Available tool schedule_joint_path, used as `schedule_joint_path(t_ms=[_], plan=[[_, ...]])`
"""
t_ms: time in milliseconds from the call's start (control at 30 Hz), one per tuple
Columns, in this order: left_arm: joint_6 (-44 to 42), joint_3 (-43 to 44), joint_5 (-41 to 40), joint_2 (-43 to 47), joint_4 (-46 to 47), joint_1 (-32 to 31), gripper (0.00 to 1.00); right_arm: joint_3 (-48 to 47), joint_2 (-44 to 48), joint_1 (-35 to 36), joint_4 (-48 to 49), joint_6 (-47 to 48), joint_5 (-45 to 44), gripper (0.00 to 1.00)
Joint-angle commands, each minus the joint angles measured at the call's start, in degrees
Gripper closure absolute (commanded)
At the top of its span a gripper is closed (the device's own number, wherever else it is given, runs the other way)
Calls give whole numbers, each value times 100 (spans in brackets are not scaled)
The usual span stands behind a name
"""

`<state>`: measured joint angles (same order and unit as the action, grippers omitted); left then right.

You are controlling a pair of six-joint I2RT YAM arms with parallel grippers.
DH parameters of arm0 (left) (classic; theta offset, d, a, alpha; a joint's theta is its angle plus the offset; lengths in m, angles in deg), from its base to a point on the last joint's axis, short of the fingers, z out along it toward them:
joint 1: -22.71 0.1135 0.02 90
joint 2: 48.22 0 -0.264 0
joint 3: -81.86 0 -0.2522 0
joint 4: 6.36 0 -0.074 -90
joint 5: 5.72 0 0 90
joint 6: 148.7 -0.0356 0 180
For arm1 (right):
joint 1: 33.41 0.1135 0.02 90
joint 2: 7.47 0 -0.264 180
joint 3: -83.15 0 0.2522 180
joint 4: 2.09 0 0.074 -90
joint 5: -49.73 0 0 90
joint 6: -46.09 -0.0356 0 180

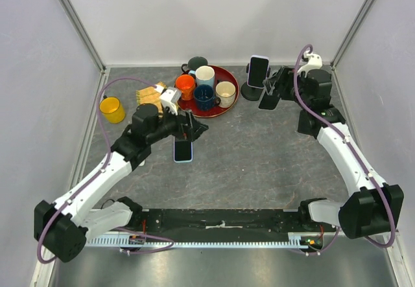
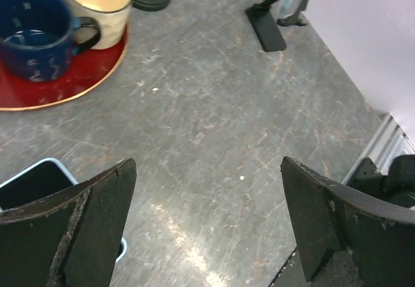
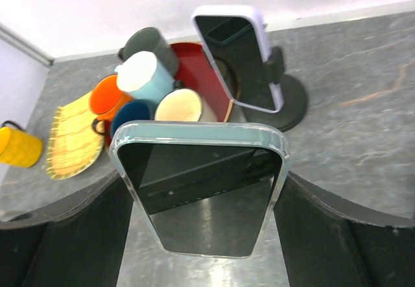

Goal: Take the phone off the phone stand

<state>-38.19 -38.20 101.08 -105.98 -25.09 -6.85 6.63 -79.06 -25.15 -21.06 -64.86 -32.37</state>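
Note:
The teal-cased phone hangs to my left gripper's right in the top view, so my left gripper must cross next and close on the phone's lower end.
A phone in a clear teal case stands upright between my right gripper's fingers, which press on both its sides. From above, my right gripper is over a black angled stand at the back right; the stand also shows in the left wrist view. A second phone in a white case sits on a round-based stand just left of it. My left gripper is open and empty over the table, beside a blue-cased phone lying flat.
A red tray with several mugs stands at the back centre. A yellow woven mat and a yellow cup lie to its left. Walls enclose the table on three sides.

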Motion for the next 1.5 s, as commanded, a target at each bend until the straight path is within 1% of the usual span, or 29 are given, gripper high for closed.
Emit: schedule_joint_path(t_ms=[0, 133, 233, 500, 600, 633, 667, 833, 933, 1033, 1067, 1133, 1167, 1233, 1267, 1367, 1433, 1467], plan=[[260, 584, 123, -516, 673, -392, 1, 36, 233, 387, 486, -847, 71, 70], [199, 981, -27, -991, 770, -813, 2, 176, 207, 774, 477, -1191, 133, 70], [59, 1209, -132, -1334, 814, -998, 3, 282, 207, 1177, 477, -1393, 133, 70], [-451, 1543, -431, -1870, 533, -1148, 8, 467, 198, 1671, 477, -1746, 168, 70], [-531, 1649, -423, -2029, 331, -1183, 12, 502, 216, 1794, 477, -1816, 194, 70], [-531, 1658, -388, -2064, 313, -1192, 13, 519, 233, 1838, 634, -1834, 203, 70], [-513, 1667, -362, -2116, 295, -1210, 16, 554, 242, 1855, 662, -1851, 229, 70], [-425, 1676, -36, -2231, 295, -1315, 23, 651, 295, 1917, 706, -1886, 256, 69], [-408, 1667, -36, -2292, 260, -1403, 30, 713, 321, 1935, 723, -1922, 291, 70], [-329, 1606, -36, -2284, 260, -1421, 45, 748, 348, 1935, 723, -1922, 343, 70], [-311, 1571, -54, -2284, 260, -1421, 52, 765, 339, 1935, 715, -1913, 361, 69], [-267, 1526, -71, -2231, 260, -1430, 59, 783, 348, 1935, 715, -1913, 396, 69], [-258, 1483, -80, -2196, 260, -1430, 68, 800, 339, 1943, 715, -1913, 414, 69], [-223, 1447, -106, -2135, 251, -1421, 78, 818, 339, 1935, 723, -1904, 458, 69], [-214, 1421, -106, -2126, 225, -1430, 86, 836, 322, 1935, 732, -1921, 467, 69], [-144, 1360, -63, -2056, 216, -1421, 98, 853, 295, 1935, 785, -1922, 528, 66], [-56, 1263, -54, -2003, 233, -1421, 98, 845, 269, 1943, 794, -1895, 520, 59], [-4, 1228, -71, -1968, 234, -1421, 98, 836, 286, 1935, 794, -1887, 511, 53]])
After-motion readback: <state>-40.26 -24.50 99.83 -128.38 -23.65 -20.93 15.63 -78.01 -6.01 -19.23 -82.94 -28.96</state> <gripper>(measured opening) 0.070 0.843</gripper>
